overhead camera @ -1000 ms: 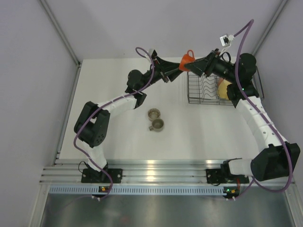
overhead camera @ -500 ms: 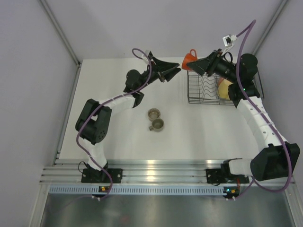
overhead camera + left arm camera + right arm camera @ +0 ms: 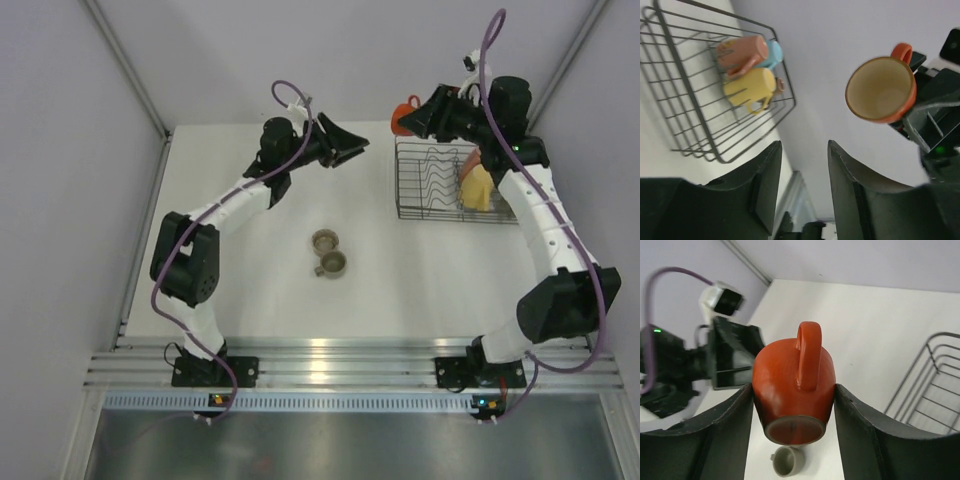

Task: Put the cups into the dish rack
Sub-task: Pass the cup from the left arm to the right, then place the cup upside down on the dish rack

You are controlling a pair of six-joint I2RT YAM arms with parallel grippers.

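Observation:
Next, my right gripper turns downward and lowers the orange cup (image 3: 403, 113) into the rack's empty end (image 3: 412, 180) to release it, since the racked cups all crowd the opposite end.
My right gripper (image 3: 414, 116) is shut on the small orange cup (image 3: 403, 113), held in the air by the rack's far left corner. In the right wrist view the orange cup (image 3: 792, 380) sits between both fingers, handle up, base toward the camera. My left gripper (image 3: 356, 149) hangs open and empty to the left, apart from the cup (image 3: 881, 90), whose mouth faces it. The black wire dish rack (image 3: 402, 182) holds a yellow cup (image 3: 478, 188), a pink cup (image 3: 742, 51) and a light blue cup (image 3: 774, 53). Two grey-olive cups (image 3: 324, 241) (image 3: 332, 264) stand on the table.
The white table (image 3: 240, 270) is bounded by grey walls at the back and sides. A metal rail (image 3: 340, 360) with both arm bases runs along the near edge. A purple cable (image 3: 490, 60) loops above the right arm.
The left gripper has let go of the orange cup, opened and drawn back to the left. The right gripper keeps the cup and has moved it down and away toward the rack's far corner.

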